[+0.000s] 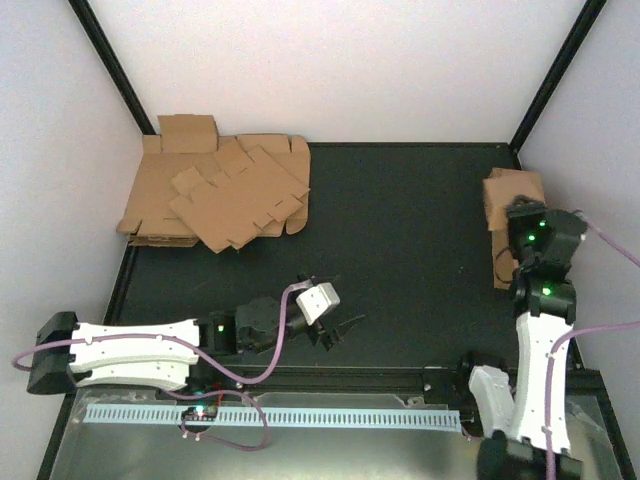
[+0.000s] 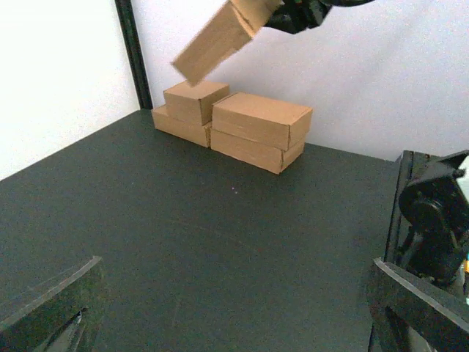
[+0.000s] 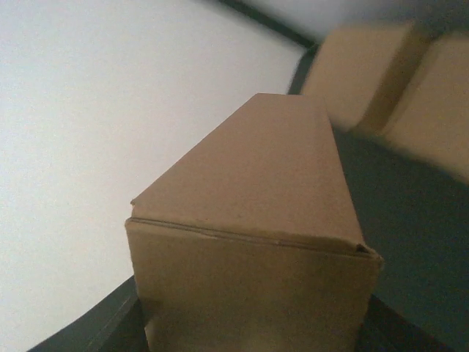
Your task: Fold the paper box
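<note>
I need to move my right gripper to the right in the top view next and lower it, so that it releases the paper box on top of the near stacked boxes, whose top is bare.
The paper box [image 3: 249, 242] is a folded, closed brown cuboid held in my right gripper [image 3: 249, 345], whose dark fingers [image 3: 124, 326] show at its two lower sides. In the left wrist view the box [image 2: 216, 40] hangs tilted in the air above the stacked boxes, with the right gripper [image 2: 293, 15] on its upper end. In the top view the right gripper [image 1: 522, 225] is at the far right over brown cardboard. My left gripper [image 1: 340, 328] is open and empty near the table's front middle; its fingers [image 2: 51, 301] are spread wide over bare mat.
Several closed brown boxes [image 2: 260, 128] are stacked in two layers at the right wall, also in the top view [image 1: 500, 200]. A heap of flat cardboard sheets [image 1: 215, 195] lies at the back left. A black frame post [image 2: 135, 59] stands beside the stack.
</note>
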Available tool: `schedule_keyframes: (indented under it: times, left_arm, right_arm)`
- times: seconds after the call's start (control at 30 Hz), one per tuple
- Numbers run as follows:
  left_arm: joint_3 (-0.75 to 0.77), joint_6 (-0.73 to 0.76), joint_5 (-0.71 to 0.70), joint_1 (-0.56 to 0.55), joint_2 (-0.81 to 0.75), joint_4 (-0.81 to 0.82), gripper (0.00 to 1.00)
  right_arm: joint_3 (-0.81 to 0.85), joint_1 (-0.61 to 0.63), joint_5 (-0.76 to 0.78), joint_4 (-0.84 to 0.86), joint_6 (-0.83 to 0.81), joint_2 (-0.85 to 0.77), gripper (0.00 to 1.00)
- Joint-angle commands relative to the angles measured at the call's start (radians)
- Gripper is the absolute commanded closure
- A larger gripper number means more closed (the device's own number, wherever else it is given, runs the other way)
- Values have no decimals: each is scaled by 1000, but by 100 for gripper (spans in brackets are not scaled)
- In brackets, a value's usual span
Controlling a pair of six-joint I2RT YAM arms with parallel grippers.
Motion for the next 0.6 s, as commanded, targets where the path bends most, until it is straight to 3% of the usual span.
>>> schedule_keyframes:
  times: [0.0, 0.17, 0.57]
  left_arm:
    - [-39, -55, 41, -4, -68, -26, 1]
    - [-97, -62, 55, -4, -131, -8, 1]
    - [-150, -64, 64, -4, -224, -27, 1]
  right_arm:
    - [-1, -261, -181, 7, -131, 52, 55]
    - [-52, -368, -317, 144, -121, 72, 55]
    - [-190, -510, -471, 287, -147, 96, 53]
